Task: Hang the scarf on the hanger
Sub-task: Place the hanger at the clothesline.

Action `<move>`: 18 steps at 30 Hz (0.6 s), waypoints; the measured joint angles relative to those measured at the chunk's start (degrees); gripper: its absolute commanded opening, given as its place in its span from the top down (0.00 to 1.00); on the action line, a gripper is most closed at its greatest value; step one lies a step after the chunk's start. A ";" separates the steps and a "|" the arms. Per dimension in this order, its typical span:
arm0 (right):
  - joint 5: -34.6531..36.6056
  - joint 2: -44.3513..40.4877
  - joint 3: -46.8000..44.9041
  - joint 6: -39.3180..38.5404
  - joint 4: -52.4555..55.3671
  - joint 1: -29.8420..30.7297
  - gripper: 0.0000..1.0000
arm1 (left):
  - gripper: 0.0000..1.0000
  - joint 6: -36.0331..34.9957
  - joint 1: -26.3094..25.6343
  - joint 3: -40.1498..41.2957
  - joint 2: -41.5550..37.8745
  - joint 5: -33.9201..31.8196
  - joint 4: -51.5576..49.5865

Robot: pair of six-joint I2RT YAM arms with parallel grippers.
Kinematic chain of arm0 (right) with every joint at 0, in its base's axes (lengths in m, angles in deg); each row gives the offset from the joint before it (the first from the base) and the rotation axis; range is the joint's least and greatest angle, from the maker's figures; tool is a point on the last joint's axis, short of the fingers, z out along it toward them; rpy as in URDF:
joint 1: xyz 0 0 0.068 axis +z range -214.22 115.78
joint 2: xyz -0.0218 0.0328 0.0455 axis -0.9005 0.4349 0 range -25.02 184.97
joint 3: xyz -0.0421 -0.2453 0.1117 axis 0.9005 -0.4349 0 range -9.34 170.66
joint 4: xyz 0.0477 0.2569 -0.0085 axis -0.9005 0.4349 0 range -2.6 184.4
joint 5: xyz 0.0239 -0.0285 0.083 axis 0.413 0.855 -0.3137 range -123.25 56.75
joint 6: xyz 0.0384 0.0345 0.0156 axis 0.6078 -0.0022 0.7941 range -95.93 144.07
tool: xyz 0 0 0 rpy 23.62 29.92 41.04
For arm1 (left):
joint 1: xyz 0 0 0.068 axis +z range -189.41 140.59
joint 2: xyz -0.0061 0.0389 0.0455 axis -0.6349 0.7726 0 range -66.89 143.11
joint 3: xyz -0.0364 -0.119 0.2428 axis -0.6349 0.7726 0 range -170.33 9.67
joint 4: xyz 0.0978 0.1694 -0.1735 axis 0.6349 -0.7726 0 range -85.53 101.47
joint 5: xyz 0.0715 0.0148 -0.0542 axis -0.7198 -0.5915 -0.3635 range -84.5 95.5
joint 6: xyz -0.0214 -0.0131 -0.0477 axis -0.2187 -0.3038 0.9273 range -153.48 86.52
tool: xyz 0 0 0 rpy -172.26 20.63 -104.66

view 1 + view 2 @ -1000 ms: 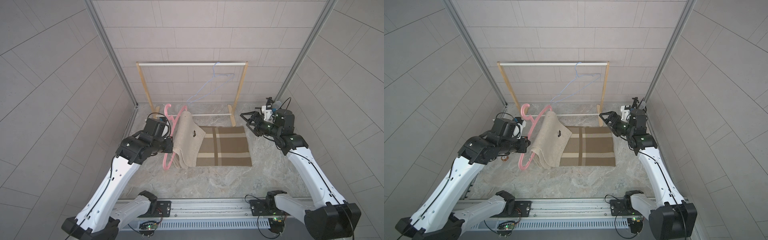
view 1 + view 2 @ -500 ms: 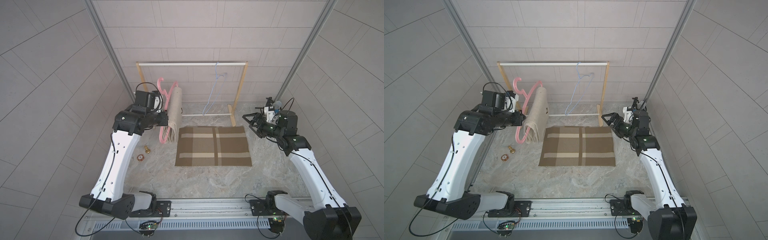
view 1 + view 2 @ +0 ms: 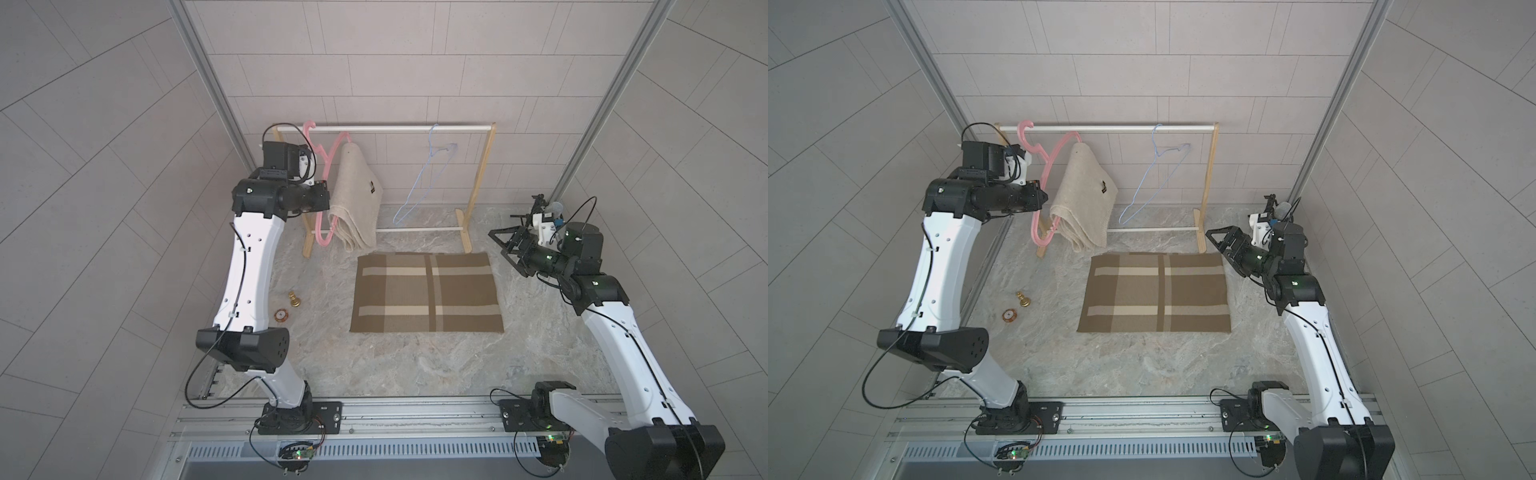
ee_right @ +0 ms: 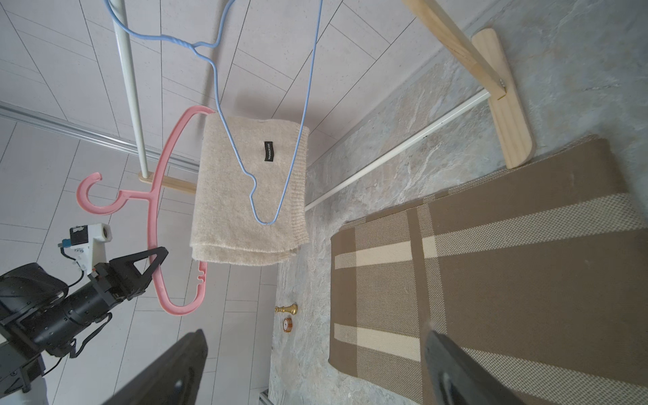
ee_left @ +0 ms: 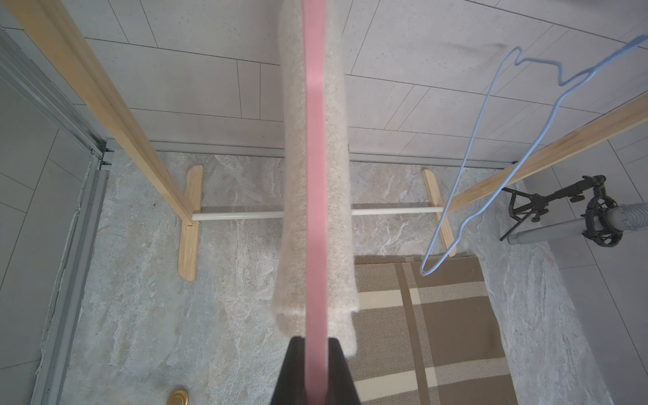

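My left gripper moves outward next and brings the hanger's hook over the bar before releasing. The hook still stands apart from the rack's white bar (image 3: 322,129).
A beige scarf (image 3: 357,199) (image 3: 1084,199) (image 4: 224,210) hangs folded over the bar of a pink hanger (image 3: 319,226) (image 3: 1036,232) (image 4: 154,196). My left gripper (image 3: 325,198) (image 3: 1042,197) (image 5: 315,342) is shut on the hanger's pink lower side (image 5: 315,175), holding it in the air at the rack's left end. The scarf (image 5: 338,210) drapes behind that pink strip. The hanger's hook stands close beside the rail's left end; in the right wrist view it is apart from the rail. My right gripper (image 3: 500,243) (image 3: 1219,245) (image 4: 315,333) is open and holds nothing, low at the right.
A wooden rack with a white rail (image 3: 386,128) stands at the back. A blue wire hanger (image 3: 428,178) hangs on it. A brown plaid mat (image 3: 428,293) lies on the floor. A brass piece (image 3: 294,299), a small round thing (image 3: 281,316) and a microphone (image 5: 624,217) are nearby.
My left arm has lifted the pink hanger with the scarf off the mat's left edge and carried it up and back to the rack's left end. The right arm has hardly moved.
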 measured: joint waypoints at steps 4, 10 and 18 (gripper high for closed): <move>-0.24 0.00 0.00 0.00 0.00 -0.11 0.00 | 1.00 -1.79 1.75 -5.77 4.61 2.34 -1.40; -0.98 0.00 -0.02 0.07 -0.04 -0.11 0.00 | 1.00 -5.81 3.89 -10.78 7.96 5.49 -4.44; -1.33 0.00 -0.02 0.28 -0.07 -0.11 0.00 | 1.00 -8.72 6.12 -13.84 10.71 9.33 -7.19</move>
